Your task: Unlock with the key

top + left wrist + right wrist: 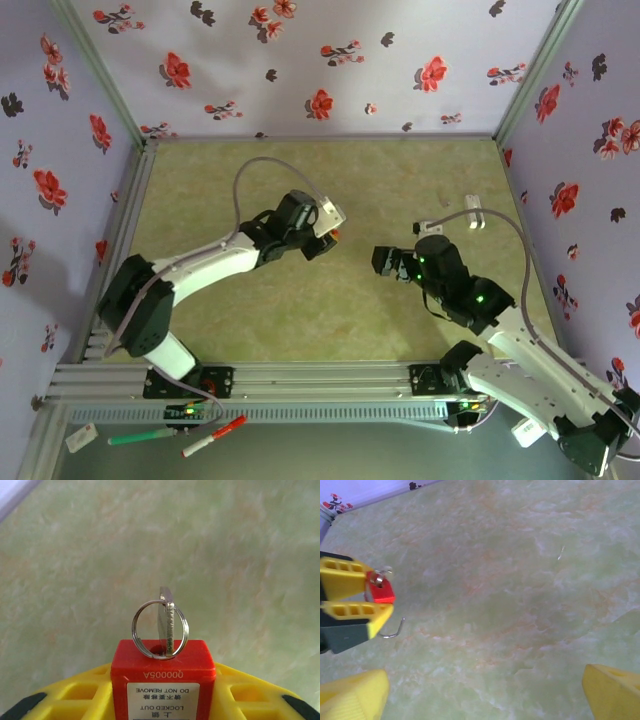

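Note:
I will carry the red padlock down onto the bare tabletop between both grippers with my left gripper and release it there, since the shackle's hooked end already hangs free.
My left gripper is shut on a red padlock labelled "LOCKED OUT", one yellow finger on each side of it. A silver key with a split ring stands in the keyhole on the lock's end face. In the top view that gripper hangs over the table's middle with the padlock at its tip. The right gripper faces it from a short way to the right, open and holding nothing. The right wrist view shows the padlock, its key and a thin shackle hooking out below.
A small white object lies at the back right of the green tabletop. Flowered walls close three sides. A red marker and a green one lie in front of the aluminium rail.

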Available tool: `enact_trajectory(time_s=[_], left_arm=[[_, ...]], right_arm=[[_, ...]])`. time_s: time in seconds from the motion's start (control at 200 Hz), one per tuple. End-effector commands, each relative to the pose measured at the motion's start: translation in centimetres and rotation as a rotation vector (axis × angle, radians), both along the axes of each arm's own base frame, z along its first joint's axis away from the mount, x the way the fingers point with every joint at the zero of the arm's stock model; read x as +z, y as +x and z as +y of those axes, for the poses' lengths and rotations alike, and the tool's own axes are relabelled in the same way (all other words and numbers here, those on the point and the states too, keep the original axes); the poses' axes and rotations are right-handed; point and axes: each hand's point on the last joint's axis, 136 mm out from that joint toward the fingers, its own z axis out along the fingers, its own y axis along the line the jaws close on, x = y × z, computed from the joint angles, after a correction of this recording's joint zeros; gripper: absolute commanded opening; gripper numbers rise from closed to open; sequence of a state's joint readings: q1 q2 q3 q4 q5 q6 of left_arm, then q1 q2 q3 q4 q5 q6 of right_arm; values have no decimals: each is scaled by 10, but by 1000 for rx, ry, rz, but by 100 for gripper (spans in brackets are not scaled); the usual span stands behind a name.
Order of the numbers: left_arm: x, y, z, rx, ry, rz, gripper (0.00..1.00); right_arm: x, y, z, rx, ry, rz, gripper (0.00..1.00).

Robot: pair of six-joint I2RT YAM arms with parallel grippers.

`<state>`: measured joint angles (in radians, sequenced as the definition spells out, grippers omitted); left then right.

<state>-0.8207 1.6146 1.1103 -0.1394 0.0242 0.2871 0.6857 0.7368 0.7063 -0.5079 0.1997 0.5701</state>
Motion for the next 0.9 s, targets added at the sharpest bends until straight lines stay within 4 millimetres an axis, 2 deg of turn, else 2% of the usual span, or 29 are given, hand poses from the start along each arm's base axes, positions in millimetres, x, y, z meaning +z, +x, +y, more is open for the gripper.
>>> enact_trajectory(time_s=[0.0,0.115,0.235,0.515,0.635,0.895], left_arm=[[-8,14,-4,-54,147,-130,0],[-27,22,-14,-76,238,-200,0],[-41,18,-28,-144,283,-225,0],[-58,11,-46,-268,322,-134,0],[-74,6,-50,-336,368,-76,0],[-97,12,-58,-379,430,-42,0]], right_arm=[[6,-4,-10,-29,7,-10,99],[4,-9,-16,-44,15,-13,99],[1,-15,-22,-55,19,-12,99],[-4,-23,-30,-65,22,-2,99],[-8,-26,-31,-63,20,11,99],[-3,-34,-44,-88,7,0,99]])
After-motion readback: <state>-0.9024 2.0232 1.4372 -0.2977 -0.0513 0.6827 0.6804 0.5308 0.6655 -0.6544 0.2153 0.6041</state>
